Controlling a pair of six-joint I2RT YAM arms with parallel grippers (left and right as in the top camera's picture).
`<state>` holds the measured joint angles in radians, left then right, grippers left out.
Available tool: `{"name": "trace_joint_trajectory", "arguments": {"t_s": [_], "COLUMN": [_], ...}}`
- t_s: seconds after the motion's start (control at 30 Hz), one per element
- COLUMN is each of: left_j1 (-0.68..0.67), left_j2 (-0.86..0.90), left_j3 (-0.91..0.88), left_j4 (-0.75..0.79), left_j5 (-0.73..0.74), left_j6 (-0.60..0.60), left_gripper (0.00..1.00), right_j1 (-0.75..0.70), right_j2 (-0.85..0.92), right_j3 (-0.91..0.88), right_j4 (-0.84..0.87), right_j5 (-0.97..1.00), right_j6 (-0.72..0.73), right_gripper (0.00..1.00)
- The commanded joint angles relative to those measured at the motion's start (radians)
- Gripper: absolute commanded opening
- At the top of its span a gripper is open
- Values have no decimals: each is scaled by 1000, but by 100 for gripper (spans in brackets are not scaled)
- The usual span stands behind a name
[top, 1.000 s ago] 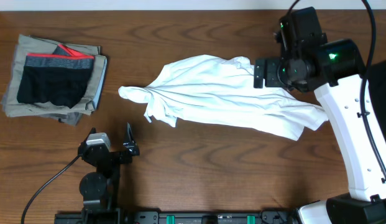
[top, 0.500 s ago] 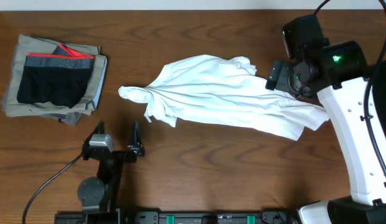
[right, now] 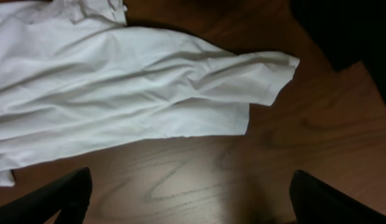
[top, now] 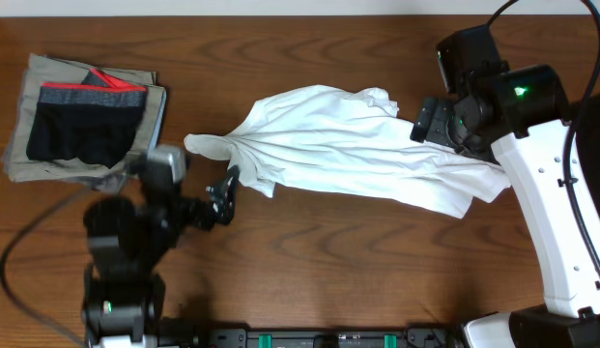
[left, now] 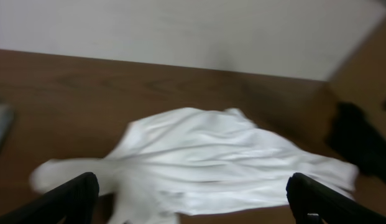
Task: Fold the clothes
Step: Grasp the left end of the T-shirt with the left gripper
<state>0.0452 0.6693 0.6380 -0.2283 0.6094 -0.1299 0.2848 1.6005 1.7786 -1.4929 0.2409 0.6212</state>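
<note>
I should tilt my left gripper down next and lower it onto the near flap (top: 244, 176) (left: 129, 200) beside the bunched sleeve, because this flap sticks out from the body of the shirt.
The clothes here are a plain white T-shirt (top: 348, 150), lying crumpled and stretched across the middle of the wooden table, with a bunched sleeve at its left end (top: 208, 145). My left gripper (top: 225, 196) hovers open just in front of that left end. In the left wrist view the T-shirt (left: 199, 155) fills the space ahead of the open left gripper (left: 191, 186). My right gripper (top: 427, 120) is over the shirt's upper right part and is open. In the right wrist view the right gripper (right: 189, 186) has bare wood between its fingers, and the shirt's sleeve and hem (right: 130, 87) lie beyond. A black garment shows at the far left.
A stack of khaki-grey folded pieces (top: 29, 159) with black shorts (top: 82, 135) on top sits at the far left. The right arm's white link (top: 551, 222) runs down the right side. A dark shape (right: 348, 37) fills the right wrist view's upper right corner.
My left arm has swung up from the front edge toward the shirt's left end. The right gripper shifted slightly right, then held still. Both grippers stayed open.
</note>
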Motion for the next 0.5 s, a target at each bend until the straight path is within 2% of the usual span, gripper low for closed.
{"name": "trace_joint_trajectory", "arguments": {"t_s": [0.0, 0.13, 0.23, 0.47], "left_j1": [3, 3, 3, -16], "left_j2": [132, 288, 395, 573], "left_j3": [27, 27, 27, 48], "left_j4": [-10, -26, -34, -74], "left_j5": [166, 99, 21, -234], "left_j6": [21, 15, -35, -56], "left_gripper": [98, 98, 98, 98], "right_j1": [-10, -10, -10, -10], "right_j2": [-16, -16, -16, -16], "right_j3": [-3, -3, -3, -3], "right_j4": [-4, -4, -2, 15], "right_j5": [-9, -9, -9, -9], "right_j6": [17, 18, 18, 18], "right_gripper": [99, 99, 99, 99]}}
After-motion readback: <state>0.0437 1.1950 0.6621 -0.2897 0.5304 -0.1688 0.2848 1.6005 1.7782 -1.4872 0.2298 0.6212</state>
